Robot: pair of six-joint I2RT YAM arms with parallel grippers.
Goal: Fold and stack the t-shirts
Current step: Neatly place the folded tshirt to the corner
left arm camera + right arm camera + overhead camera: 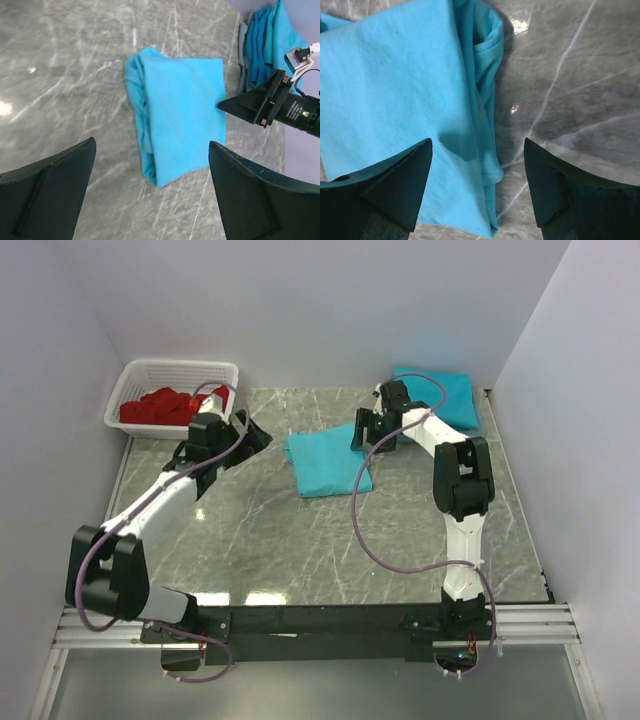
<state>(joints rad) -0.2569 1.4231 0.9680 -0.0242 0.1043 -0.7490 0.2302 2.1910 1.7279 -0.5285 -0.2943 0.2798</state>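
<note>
The middle t-shirt's layered edge is below my right gripper and to its left in the top view. My right gripper needs to go down toward it next, with its fingers on both sides of the middle t-shirt's folds.
A folded turquoise t-shirt (327, 462) lies flat in the middle of the table; it also shows in the left wrist view (177, 115) and the right wrist view (400, 100). A second folded t-shirt (445, 395) lies at the back right corner, seen as a stack in the left wrist view (265, 42). My right gripper (366, 430) is open, low over the middle shirt's right edge, empty (477, 150). My left gripper (252, 432) is open and empty, left of the shirt and apart from it (152, 150).
A white basket (150, 375) holding red things (165, 407) stands at the back left corner. White walls close in the back and both sides. The grey marble table (250, 530) runs to a black rail at the near edge.
</note>
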